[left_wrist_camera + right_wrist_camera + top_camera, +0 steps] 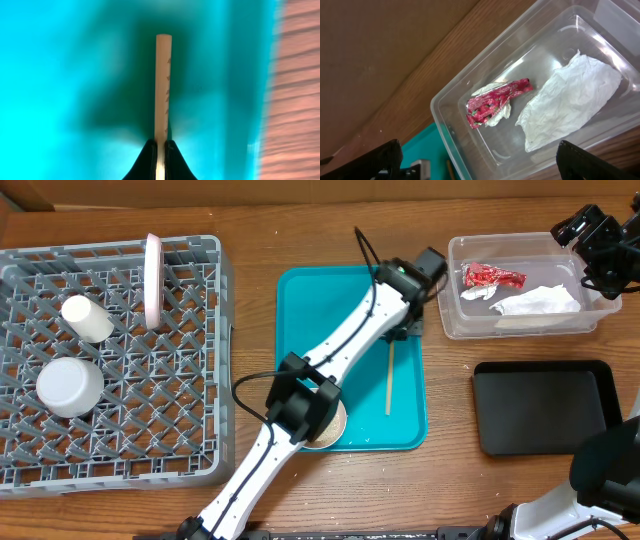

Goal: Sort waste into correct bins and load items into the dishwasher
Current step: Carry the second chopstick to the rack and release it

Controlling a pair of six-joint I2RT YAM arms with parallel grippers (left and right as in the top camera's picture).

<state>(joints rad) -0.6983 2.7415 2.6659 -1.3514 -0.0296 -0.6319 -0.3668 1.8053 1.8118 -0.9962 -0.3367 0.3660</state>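
Note:
The dishwasher rack's tray-side edge (211, 318) is to the left of my left gripper in the overhead view, so I will lift that gripper next, carry the chopstick (390, 377) there and let it go.
My left gripper (160, 150) is shut on a wooden chopstick (162, 85) above the teal tray (60, 90). From overhead the chopstick (390, 377) lies along the right side of the teal tray (300, 320), with my left gripper (406, 330) at its far end. My right gripper (597, 242) is open and empty, above the clear plastic bin (455, 290). The bin (445, 120) holds a red wrapper (497, 100) and a crumpled white napkin (570, 107).
A grey dishwasher rack (180, 470) at the left holds two white cups (85, 318) and an upright pink plate (153, 280). A black tray (545, 405) lies at the right front. A round dish (330, 435) sits partly under my left arm on the teal tray.

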